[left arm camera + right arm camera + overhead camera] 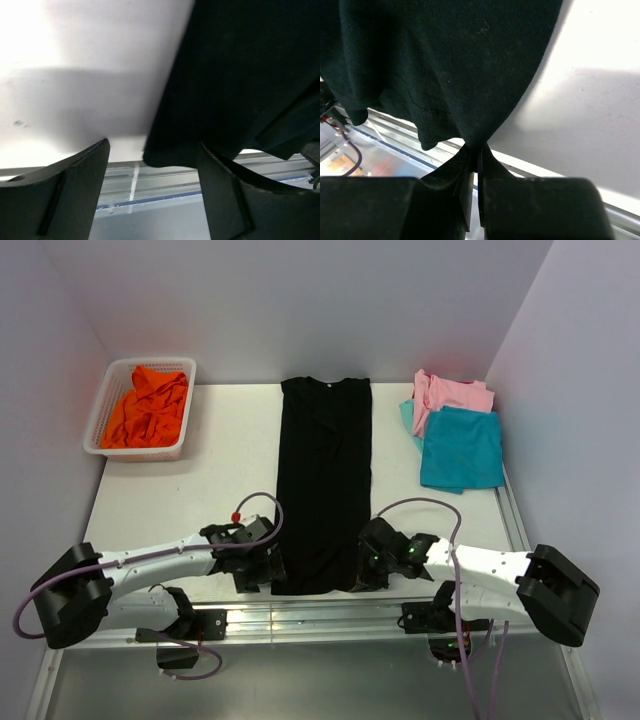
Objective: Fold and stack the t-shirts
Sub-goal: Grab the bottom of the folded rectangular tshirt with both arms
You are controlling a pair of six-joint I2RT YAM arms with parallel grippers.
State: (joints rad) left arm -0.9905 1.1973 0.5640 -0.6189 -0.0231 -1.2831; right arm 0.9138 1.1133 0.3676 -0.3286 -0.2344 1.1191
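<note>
I next raise my right gripper, carry the hem outward, then release it around the strip's middle, well short of the collar, as the strip lies long.
The black t-shirt lies as a long narrow strip down the middle of the table, collar at the far end. My left gripper is open at the strip's near left corner; in the left wrist view the black corner sits between the spread fingers, against the right one. My right gripper is shut on the near right corner; the fingers pinch the black hem. A pink tee and a teal tee lie far right. An orange tee fills the basket. No red tee shows.
The white mesh basket stands at the far left corner of the table. A metal rail runs along the near table edge under both arms. Purple cables loop above both wrists. Grey walls close in on the sides and back.
</note>
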